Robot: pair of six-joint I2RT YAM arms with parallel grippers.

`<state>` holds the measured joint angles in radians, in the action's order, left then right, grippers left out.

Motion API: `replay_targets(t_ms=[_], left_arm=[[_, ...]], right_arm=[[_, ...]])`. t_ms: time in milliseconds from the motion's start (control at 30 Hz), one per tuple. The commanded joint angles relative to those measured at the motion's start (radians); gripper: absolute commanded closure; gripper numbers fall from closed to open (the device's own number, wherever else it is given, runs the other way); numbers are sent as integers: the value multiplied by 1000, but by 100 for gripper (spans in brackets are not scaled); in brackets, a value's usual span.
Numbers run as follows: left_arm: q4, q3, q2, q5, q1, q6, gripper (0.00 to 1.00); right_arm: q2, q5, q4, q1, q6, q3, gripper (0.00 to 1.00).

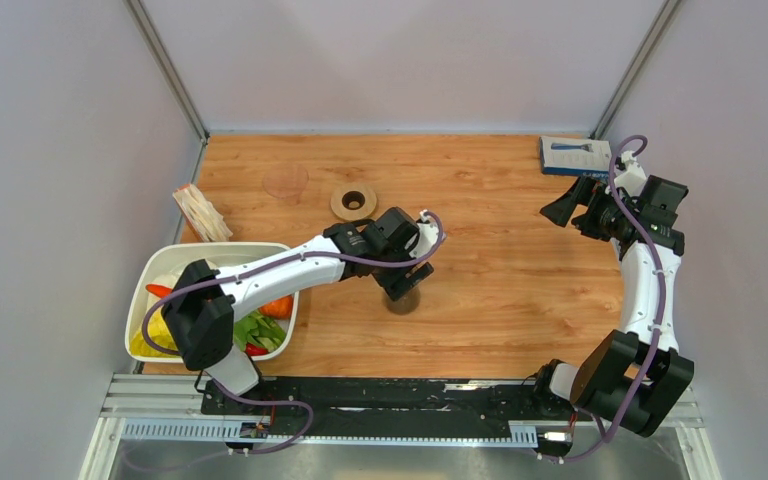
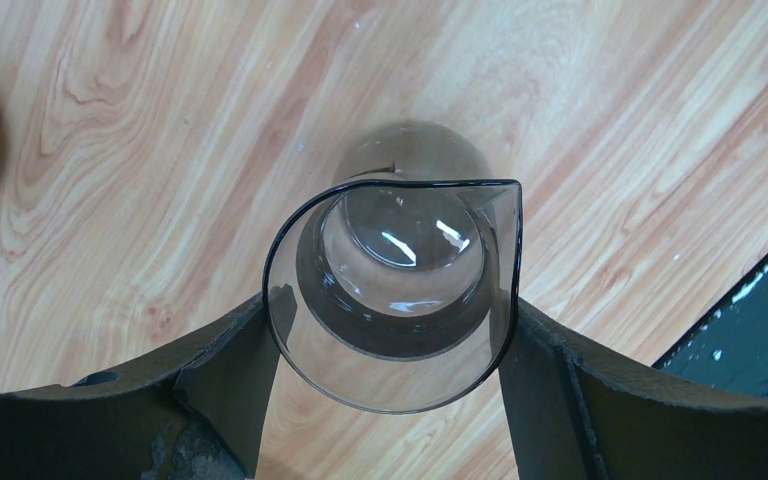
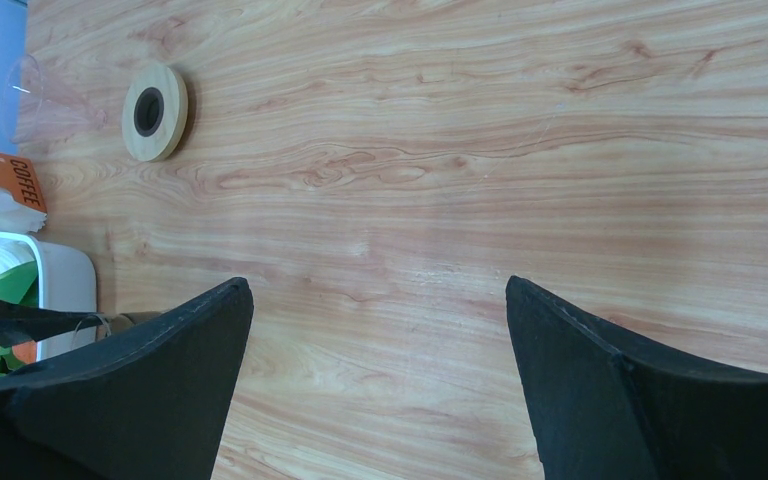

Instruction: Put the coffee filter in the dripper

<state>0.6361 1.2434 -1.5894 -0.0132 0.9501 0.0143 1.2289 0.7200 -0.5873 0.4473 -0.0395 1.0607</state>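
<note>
The left gripper travels outward next, since the tan ring [image 1: 353, 202] lies outward of it. It then comes down astride the ring's side by the cone, where the hole admits one fingertip.
The dripper's tan ring [image 1: 353, 202] with its centre hole lies at the back of the table, with a clear cone [image 1: 286, 182] just left of it. The ring [image 3: 155, 112] and the cone [image 3: 35, 95] also show in the right wrist view. A packet of white coffee filter paper [image 1: 200, 212] with an orange label stands at the left. My left gripper [image 1: 407, 285] is at the table's middle around a brown-tinted glass cup [image 2: 400, 240], and its fingers [image 2: 230, 380] lie against the cup's wall on both sides. My right gripper [image 1: 560, 213] hangs open and empty at the right.
A white tub [image 1: 215, 247] of vegetables sits at the front left, next to the filter packet. A blue box [image 1: 573, 155] lies in the back right corner. Grey walls close the table on three sides, and a dark rail [image 2: 760, 320] runs along the near edge.
</note>
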Motion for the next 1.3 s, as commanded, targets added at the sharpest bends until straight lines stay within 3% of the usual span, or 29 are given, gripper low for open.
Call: replay_targets(t_ms=[0, 667, 833, 967, 1133, 1267], left_arm=[[-14, 61, -30, 2, 5, -68, 18], [56, 183, 12, -18, 21, -101, 15], [-16, 186, 118, 2, -13, -99, 15], [-23, 233, 150, 96, -169, -78, 14], [19, 318, 60, 184, -407, -115, 16], [-6, 332, -21, 130, -530, -146, 20]], right_arm=[[-17, 12, 8, -1, 17, 17, 0], [-12, 10, 2, -1, 15, 23, 0], [-17, 21, -1, -1, 20, 22, 0], [-18, 32, -3, -1, 21, 24, 0], [-16, 38, -3, -1, 22, 22, 0], [-15, 39, -2, -1, 22, 21, 0]])
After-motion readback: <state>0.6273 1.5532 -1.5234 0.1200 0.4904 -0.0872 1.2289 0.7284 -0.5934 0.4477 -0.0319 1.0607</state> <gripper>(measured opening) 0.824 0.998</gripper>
